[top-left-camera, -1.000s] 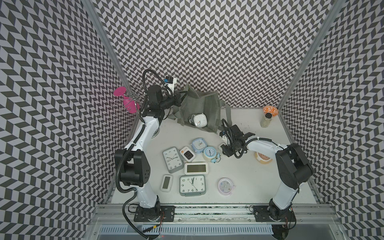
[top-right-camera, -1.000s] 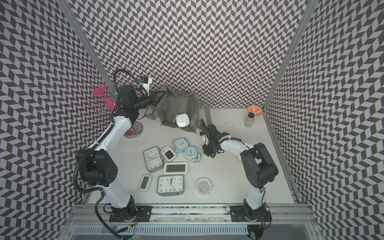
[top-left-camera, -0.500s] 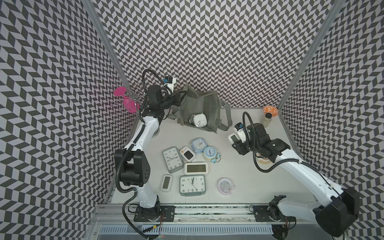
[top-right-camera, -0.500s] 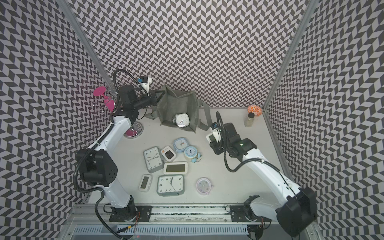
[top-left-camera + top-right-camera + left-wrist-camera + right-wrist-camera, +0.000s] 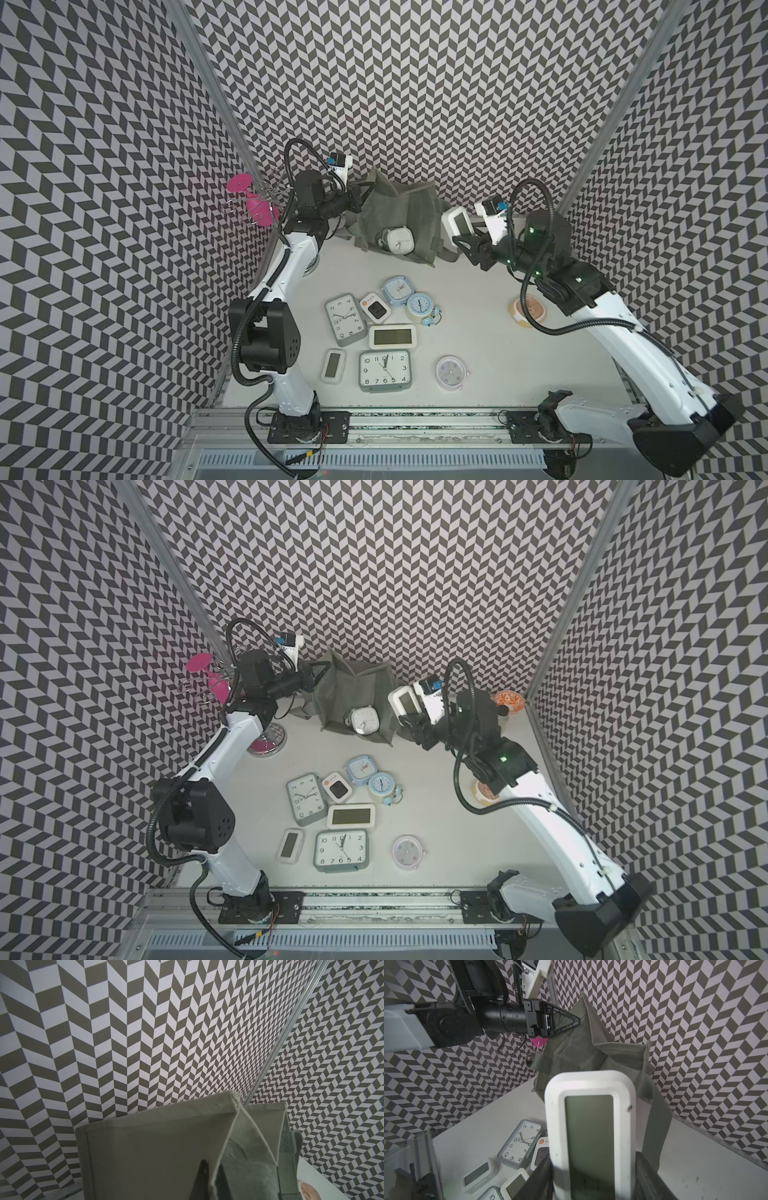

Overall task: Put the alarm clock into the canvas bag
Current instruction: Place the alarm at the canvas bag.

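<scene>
I need to swing my right gripper across, tip it down into the bag's opening (image 5: 413,209) (image 5: 622,1056) and release the clock, since that opening lies between it and my left gripper.
The grey-green canvas bag (image 5: 409,208) (image 5: 353,688) stands at the back of the table, mouth open. My left gripper (image 5: 356,195) (image 5: 308,678) (image 5: 212,1178) is shut on its rim at the left corner, a fold of fabric (image 5: 145,1157) between the fingers. My right gripper (image 5: 463,241) (image 5: 409,725) (image 5: 591,1161) is shut on a white digital alarm clock (image 5: 457,220) (image 5: 404,702) (image 5: 589,1126), held in the air just right of the bag's mouth. A white square analogue clock (image 5: 397,240) (image 5: 365,721) lies inside the bag.
Several more clocks (image 5: 384,370) (image 5: 340,850) lie in a cluster at the table's front middle. A round clock with a pinkish-orange face (image 5: 528,309) sits under the right arm, an orange bowl (image 5: 509,698) at the back right, and a pink stand (image 5: 249,203) beside the left arm.
The right arm has risen from the table beside the clock cluster and carried the white digital clock up and back toward the bag. The left arm has held still.
</scene>
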`<state>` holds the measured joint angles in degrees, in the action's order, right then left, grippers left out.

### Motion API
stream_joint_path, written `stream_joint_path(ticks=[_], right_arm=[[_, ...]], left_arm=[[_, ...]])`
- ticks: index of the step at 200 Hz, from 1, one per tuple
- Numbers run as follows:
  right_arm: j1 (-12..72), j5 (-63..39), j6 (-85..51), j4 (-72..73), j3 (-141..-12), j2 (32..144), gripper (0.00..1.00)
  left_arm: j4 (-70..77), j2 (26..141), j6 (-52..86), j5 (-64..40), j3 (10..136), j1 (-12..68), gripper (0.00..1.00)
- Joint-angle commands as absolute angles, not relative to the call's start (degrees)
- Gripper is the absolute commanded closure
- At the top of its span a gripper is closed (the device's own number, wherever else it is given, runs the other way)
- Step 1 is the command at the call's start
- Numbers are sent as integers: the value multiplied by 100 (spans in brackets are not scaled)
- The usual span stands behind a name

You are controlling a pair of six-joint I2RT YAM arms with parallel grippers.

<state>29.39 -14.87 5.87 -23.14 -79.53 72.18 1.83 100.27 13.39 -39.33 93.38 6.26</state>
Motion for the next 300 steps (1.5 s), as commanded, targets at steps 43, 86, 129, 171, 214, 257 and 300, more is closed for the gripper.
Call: stream_joint_path(ticks=[43, 86, 129, 171, 214, 257, 300], right_arm=[[3127, -1414, 1215, -1470, -9100, 8842, 62], [3402, -869, 1820, -1370, -9753, 9932, 62], [3657, -412, 2303, -1529, -10613, 10999, 63], [3849, 214, 2897, -1346, -11207, 11925, 63], [3807, 814, 3269, -1531, -11927, 12943, 62], [3652, 766, 3302, -2161, -13299, 13980, 61], [3534, 822, 3229, -2224, -13350, 14133, 38]], left_arm=[[232, 9894, 1301, -4099, 9487, 711, 100], [223, 9894, 1280, -4116, 9510, 705, 100], [138, 9984, 1291, -4141, 9643, 704, 100], [30, 10055, 1219, -4094, 9686, 692, 100], [128, 9920, 1253, -4070, 9548, 707, 100], [-98, 9826, 1033, -3935, 9603, 742, 100], [55, 9865, 1123, -3989, 9597, 729, 100]])
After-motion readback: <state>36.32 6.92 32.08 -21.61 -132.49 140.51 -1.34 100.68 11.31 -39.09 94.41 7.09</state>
